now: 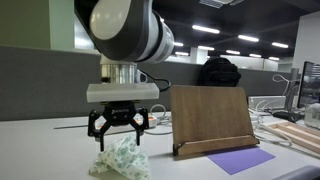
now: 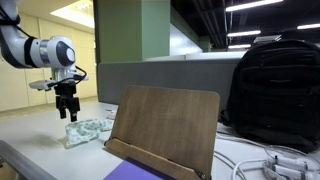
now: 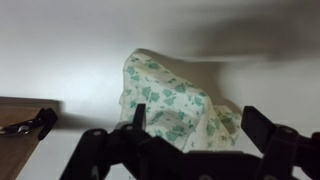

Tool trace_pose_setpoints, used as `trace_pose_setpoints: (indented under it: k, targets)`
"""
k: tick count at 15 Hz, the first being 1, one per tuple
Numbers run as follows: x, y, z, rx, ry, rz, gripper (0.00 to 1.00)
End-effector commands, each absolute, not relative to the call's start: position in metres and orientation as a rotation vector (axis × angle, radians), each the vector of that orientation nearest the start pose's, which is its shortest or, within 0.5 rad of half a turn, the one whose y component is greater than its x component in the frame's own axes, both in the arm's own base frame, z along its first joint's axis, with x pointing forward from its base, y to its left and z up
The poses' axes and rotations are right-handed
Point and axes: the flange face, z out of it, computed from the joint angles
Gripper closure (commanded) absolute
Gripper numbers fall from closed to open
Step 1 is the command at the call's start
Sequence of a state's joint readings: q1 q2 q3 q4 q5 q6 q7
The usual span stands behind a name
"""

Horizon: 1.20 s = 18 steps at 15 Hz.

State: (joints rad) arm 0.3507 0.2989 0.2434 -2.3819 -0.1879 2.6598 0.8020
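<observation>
The white cloth's heaped fold (image 1: pixel 122 150) (image 3: pixel 192 134) is between and below my gripper's open fingers, so my gripper will go a short way down and a little sideways onto it and close.
A crumpled white cloth with a green flower print (image 1: pixel 122 160) (image 2: pixel 86 130) (image 3: pixel 165 100) lies heaped on the white table (image 1: pixel 40 150). My gripper (image 1: pixel 118 132) (image 2: pixel 67 112) (image 3: pixel 196 125) hangs just above it, pointing straight down, jaws open wide. In the wrist view the two black fingers (image 3: pixel 262 125) stand on either side of the cloth's nearer part, with the fabric between them. Nothing is gripped; the cloth rests loose on the table.
A wooden book stand (image 1: pixel 210 120) (image 2: pixel 165 130) stands upright beside the cloth, with a purple sheet (image 1: pixel 240 160) in front of it. A black backpack (image 2: pixel 275 85) sits behind. Cables (image 2: pixel 275 165) lie at the table's edge. A wooden board (image 3: pixel 20 125) shows at the wrist view's left.
</observation>
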Motion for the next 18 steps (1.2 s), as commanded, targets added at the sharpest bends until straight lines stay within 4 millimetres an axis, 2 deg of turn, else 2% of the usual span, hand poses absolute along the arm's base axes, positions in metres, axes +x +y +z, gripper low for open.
trace_pose_setpoints:
  k: [1, 2, 7, 12, 15, 18]
  targets:
    - [0.423, 0.306, 0.184, -3.181, 0.143, -0.032, 0.28]
    - [0.425, 0.308, 0.181, -3.185, 0.147, -0.033, 0.29]
    - [0.431, 0.308, 0.174, -3.193, 0.183, -0.027, 0.66]
    - [0.432, 0.294, 0.192, -3.171, 0.245, 0.016, 1.00]
    - [0.431, 0.275, 0.215, -3.144, 0.337, 0.047, 1.00]
    - [0.438, 0.251, 0.260, -3.109, 0.413, 0.017, 1.00]
